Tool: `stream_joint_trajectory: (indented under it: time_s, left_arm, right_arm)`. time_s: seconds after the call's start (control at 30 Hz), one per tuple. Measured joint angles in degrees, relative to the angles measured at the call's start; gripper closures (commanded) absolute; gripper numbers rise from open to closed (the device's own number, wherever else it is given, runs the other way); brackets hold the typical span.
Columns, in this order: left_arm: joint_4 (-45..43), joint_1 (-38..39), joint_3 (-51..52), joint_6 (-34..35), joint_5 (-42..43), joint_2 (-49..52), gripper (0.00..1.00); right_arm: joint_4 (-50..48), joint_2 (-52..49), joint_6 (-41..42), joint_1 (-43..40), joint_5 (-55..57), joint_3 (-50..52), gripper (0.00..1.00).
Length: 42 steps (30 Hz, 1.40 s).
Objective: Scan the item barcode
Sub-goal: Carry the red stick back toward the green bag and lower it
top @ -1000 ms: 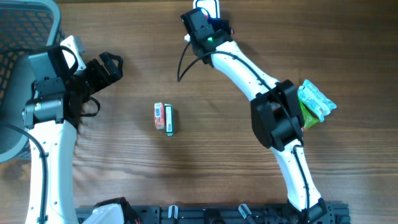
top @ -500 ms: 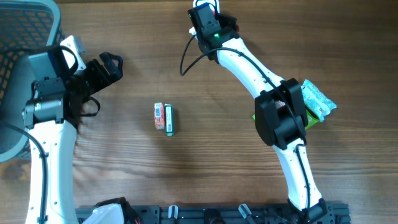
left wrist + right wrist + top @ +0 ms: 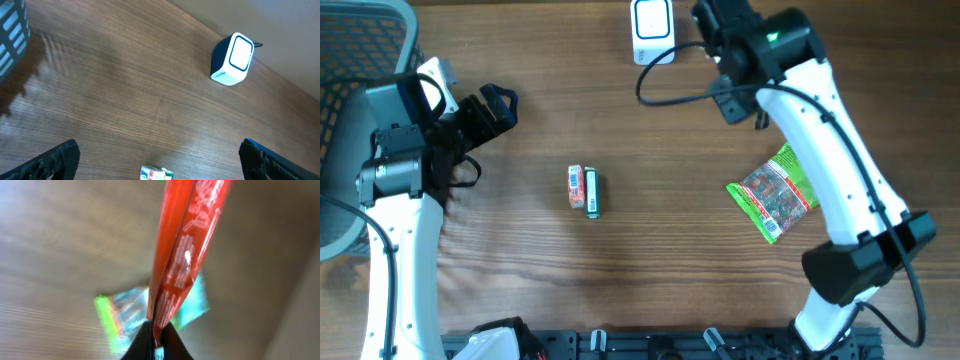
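The robot's right gripper needs to move back from beside the scanner [image 3: 651, 22] next and down toward the far end of the green snack packet, because the red packet [image 3: 187, 240] is still held up high.
My right gripper [image 3: 159, 330] is shut on the lower edge of a thin red packet [image 3: 187, 240], which stands up edge-on from the jaws in the right wrist view. In the overhead view that gripper [image 3: 715, 35] hangs at the table's far edge, just right of the white barcode scanner [image 3: 651, 22], and the red packet is hidden under the arm. The scanner [image 3: 232, 60] also shows in the left wrist view. My left gripper [image 3: 495, 105] is open at the far left, its fingers [image 3: 57, 160] wide apart above the table.
A green snack packet [image 3: 775, 195] lies flat at the right, blurred beneath the red packet [image 3: 117, 317] in the right wrist view. Two small boxes [image 3: 583, 188] lie side by side mid-table; one [image 3: 156, 173] shows between my left fingers. A grey mesh basket [image 3: 350, 40] stands far left.
My right arm has swung right, off the scanner, which now shows in full. The green packet, half hidden by the arm before, is now uncovered. The left arm has not moved.
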<state>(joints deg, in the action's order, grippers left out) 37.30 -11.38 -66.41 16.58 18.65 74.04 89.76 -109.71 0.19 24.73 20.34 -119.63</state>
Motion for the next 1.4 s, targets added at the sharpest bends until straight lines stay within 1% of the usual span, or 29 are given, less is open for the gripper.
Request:
stream_joint_trajectory:
  time_s: [0.07,0.17,0.3,0.4,0.47,0.5,0.53,0.57,0.6,0.63,0.77,0.9,0.93,0.97,1.03,1.1,1.2,1.27,1.33,1.4]
  left_arm:
    - [0.0,0.0,0.0,0.0,0.0,0.0,0.0]
    - [0.0,0.0,0.0,0.0,0.0,0.0,0.0]
    - [0.0,0.0,0.0,0.0,0.0,0.0,0.0]
    - [0.0,0.0,0.0,0.0,0.0,0.0,0.0]
    - [0.0,0.0,0.0,0.0,0.0,0.0,0.0]
    - [0.0,0.0,0.0,0.0,0.0,0.0,0.0]
    - [0.0,0.0,0.0,0.0,0.0,0.0,0.0]
    - [0.0,0.0,0.0,0.0,0.0,0.0,0.0]
    - [0.0,0.0,0.0,0.0,0.0,0.0,0.0]
    - [0.0,0.0,0.0,0.0,0.0,0.0,0.0]
    - [0.0,0.0,0.0,0.0,0.0,0.0,0.0]
    - [0.0,0.0,0.0,0.0,0.0,0.0,0.0]
    - [0.0,0.0,0.0,0.0,0.0,0.0,0.0]
    - [0.0,0.0,0.0,0.0,0.0,0.0,0.0]
    - [0.0,0.0,0.0,0.0,0.0,0.0,0.0]
    - [0.0,0.0,0.0,0.0,0.0,0.0,0.0]
    - [0.0,0.0,0.0,0.0,0.0,0.0,0.0]
    - [0.0,0.0,0.0,0.0,0.0,0.0,0.0]
    - [0.0,0.0,0.0,0.0,0.0,0.0,0.0]
    - [0.0,0.0,0.0,0.0,0.0,0.0,0.0]
  right_arm:
    - [-0.1,-0.4,5.5,-2.4,-4.3,3.7,0.96]
    - [-3.7,-0.8,10.6,-5.0,-6.9,10.4,0.96]
    - [-7.1,-1.0,14.1,-6.9,-8.3,21.8,0.96]
    - [-10.0,-1.2,15.0,-7.6,-8.2,27.7,0.96]
    - [-12.9,-1.3,15.2,-8.0,-8.1,32.3,0.81]
    - [-14.3,-1.3,15.1,-8.1,-8.1,34.0,0.72]
    - [-16.3,-1.3,15.6,-8.4,-8.1,36.0,0.44]
    - [-17.1,-1.4,15.7,-8.5,-8.1,37.0,0.34]
    - [-17.7,-1.4,15.8,-8.7,-8.0,37.6,0.32]
    - [-18.3,-1.4,15.8,-8.8,-8.0,38.1,0.27]
    - [-21.3,-1.4,16.1,-8.9,-8.1,38.5,0.27]
    - [-26.3,-1.4,16.1,-8.9,-11.6,38.6,0.33]
    - [-27.7,-1.4,16.1,-8.9,-13.5,38.6,0.34]
    - [-28.9,-1.4,16.1,-8.9,-15.5,38.6,0.36]
    - [-30.9,-1.4,16.1,-8.9,-19.3,38.6,0.46]
    - [-32.5,-1.4,16.4,-8.9,-23.0,38.6,0.5]
    - [-33.3,-1.4,17.1,-8.9,-25.3,38.6,0.52]
    - [-35.0,-1.4,17.5,-8.8,-26.1,39.4,0.49]
    - [-37.5,-1.4,17.7,-8.7,-26.3,41.4,0.48]
    - [-39.4,-1.4,18.3,-8.7,-25.6,44.5,0.49]
